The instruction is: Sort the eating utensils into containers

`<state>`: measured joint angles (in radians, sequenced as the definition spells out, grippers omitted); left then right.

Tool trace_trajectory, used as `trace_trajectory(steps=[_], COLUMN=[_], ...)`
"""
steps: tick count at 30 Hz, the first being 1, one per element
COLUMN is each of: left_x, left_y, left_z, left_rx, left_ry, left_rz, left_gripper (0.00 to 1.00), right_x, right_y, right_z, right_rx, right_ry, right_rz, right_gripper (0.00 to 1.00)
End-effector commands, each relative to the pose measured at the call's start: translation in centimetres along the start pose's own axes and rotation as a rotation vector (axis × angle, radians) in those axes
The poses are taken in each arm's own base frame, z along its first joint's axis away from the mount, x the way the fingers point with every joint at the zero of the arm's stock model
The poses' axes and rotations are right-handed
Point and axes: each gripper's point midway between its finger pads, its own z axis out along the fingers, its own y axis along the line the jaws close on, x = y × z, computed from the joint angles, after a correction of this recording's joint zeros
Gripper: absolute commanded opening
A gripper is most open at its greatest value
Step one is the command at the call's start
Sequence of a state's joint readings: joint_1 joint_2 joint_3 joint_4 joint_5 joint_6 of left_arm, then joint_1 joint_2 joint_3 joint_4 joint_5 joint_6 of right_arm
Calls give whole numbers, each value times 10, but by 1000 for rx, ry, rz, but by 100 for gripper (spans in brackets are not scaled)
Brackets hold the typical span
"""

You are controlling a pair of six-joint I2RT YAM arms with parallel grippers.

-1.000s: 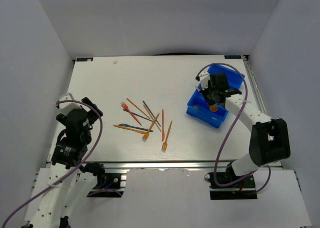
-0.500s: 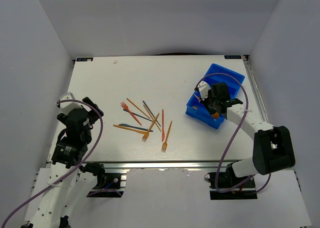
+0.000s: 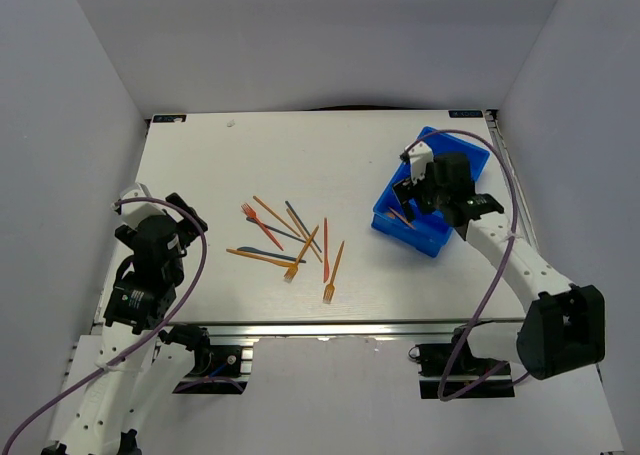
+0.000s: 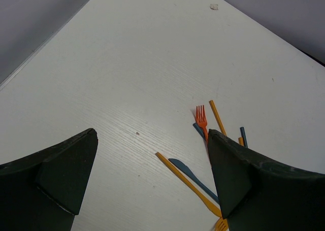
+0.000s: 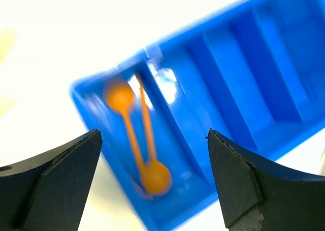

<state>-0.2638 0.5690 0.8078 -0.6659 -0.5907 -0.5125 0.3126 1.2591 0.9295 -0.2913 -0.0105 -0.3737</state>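
The red stick's far end reaches past the neighbouring orange forks. My right gripper swings to the left in the top view and down onto it next.
Several eating utensils, orange, red and dark blue forks and sticks, lie scattered mid-table. The left wrist view shows a red fork, an orange stick and a dark blue knife ahead of my open left gripper, which holds nothing. That gripper hovers left of the pile. The blue tray, the container, sits at the right. My right gripper hangs open above its near-left end. Two orange spoons lie in the end compartment of the tray, below the open right gripper.
The table's right edge rail runs close beside the tray. A small white scrap lies near the far edge. The tray's other long compartments show only blue floor.
My right gripper went from shut to wide open, and the orange spoon it carried now lies in the tray. The right wrist shifted slightly toward the far side. The left arm stayed still.
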Motion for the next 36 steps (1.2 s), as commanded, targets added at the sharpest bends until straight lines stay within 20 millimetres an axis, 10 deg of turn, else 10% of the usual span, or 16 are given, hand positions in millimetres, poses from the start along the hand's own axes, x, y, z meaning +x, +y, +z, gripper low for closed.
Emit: trace_trajectory(steps=[1, 5, 8, 14, 21, 36], left_x=[2, 2, 2, 1, 1, -1], left_y=[1, 2, 4, 5, 6, 5], left_z=[2, 3, 2, 2, 2, -1], left_rx=[-6, -18, -28, -35, -38, -18], left_ry=[5, 8, 4, 0, -1, -11], left_rz=[10, 11, 7, 6, 4, -5], left_gripper=[98, 98, 98, 98, 98, 98], right_x=[-78, -117, -98, -63, -10, -2], right_y=[14, 52, 65, 152, 177, 221], right_z=[-28, -48, -39, -5, 8, 30], right_rx=[-13, 166, 231, -94, 319, 333], right_ry=[-199, -248, -197, -76, 152, 204], right_rz=[224, 288, 408, 565, 714, 684], right_gripper=[89, 90, 89, 89, 89, 49])
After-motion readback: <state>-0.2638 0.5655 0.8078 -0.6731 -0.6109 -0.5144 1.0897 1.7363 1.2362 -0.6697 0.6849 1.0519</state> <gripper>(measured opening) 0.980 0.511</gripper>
